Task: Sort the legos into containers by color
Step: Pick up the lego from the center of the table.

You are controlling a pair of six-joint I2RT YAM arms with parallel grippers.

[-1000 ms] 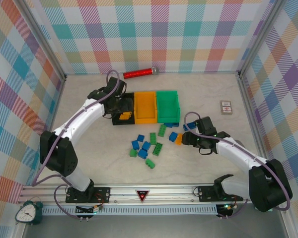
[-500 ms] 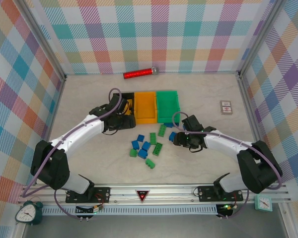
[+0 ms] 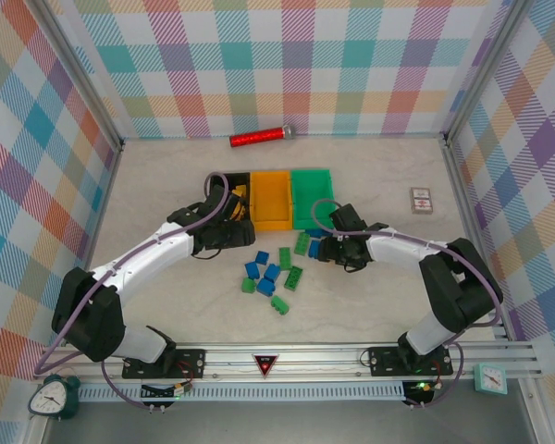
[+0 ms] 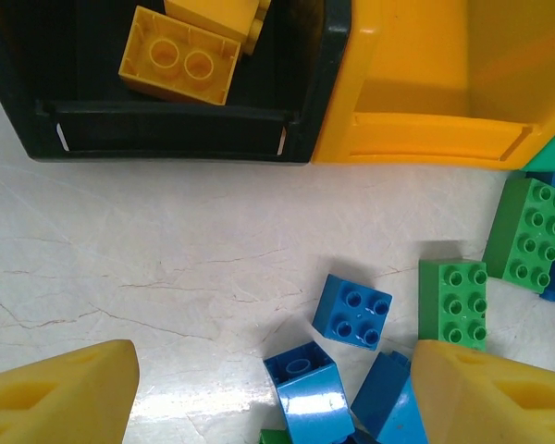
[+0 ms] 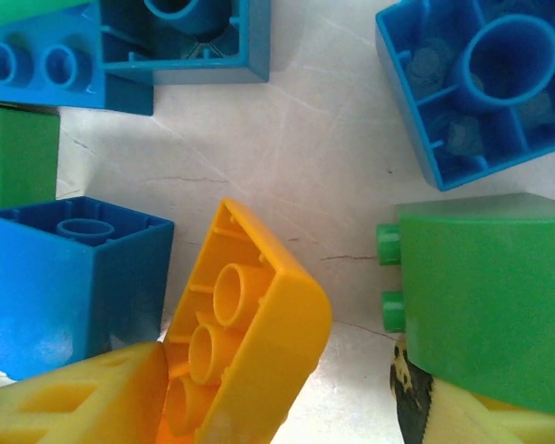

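Note:
The tilted yellow brick already leans between my right gripper's open fingers, so that gripper needs to stay low, edge away from the green brick and pinch the yellow one.
Black, yellow-orange and green bins stand joined in a row. Yellow bricks lie in the black bin. Blue and green legos are scattered in front of the bins. My left gripper hangs open over the floor between the black bin and the pile, with blue bricks near its right finger. My right gripper is low among bricks before the green bin, open, with a tilted yellow brick leaning on its left finger and a green brick against its right finger.
A red cylinder lies by the back wall. A small white card box sits at the right. Blue bricks crowd round the right gripper. Bare tabletop stretches to the left of the pile and in front of it.
My left gripper has drawn back from over the black bin toward the pile. My right gripper has moved left, in among the bricks before the green bin.

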